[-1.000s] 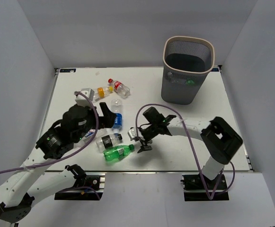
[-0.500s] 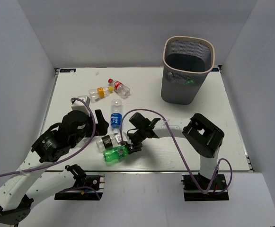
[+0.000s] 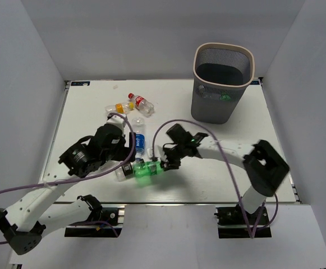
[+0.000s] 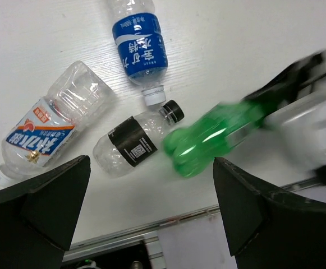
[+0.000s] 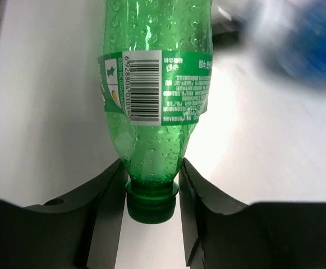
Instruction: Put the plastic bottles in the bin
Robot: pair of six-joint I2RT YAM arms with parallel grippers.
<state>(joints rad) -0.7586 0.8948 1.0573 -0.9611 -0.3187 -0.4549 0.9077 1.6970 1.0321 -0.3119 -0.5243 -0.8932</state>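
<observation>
My right gripper holds the green bottle and needs to rise over the bin's opening and free it, as the bin stands outward of it, to the right in the top view.
A green bottle hangs lifted over the table's front part, and my right gripper is shut on it, with both fingers against the neck just above the green cap. From above, the right gripper is at the right end of the green bottle. My left gripper hangs open and holds nothing, above a black-labelled clear bottle, a blue-labelled one and a red-and-blue-labelled one. The left gripper sits just left of the green bottle. The mesh bin stands at the far right.
Two more small bottles, one orange-labelled and one red-labelled, lie at the far left centre. The table's front rail runs well in front of the left gripper. White walls enclose the table on three sides.
The right gripper reached left and closed on the green bottle's neck, then drew the bottle up and to the right. The left arm came down, over the bottle cluster.
</observation>
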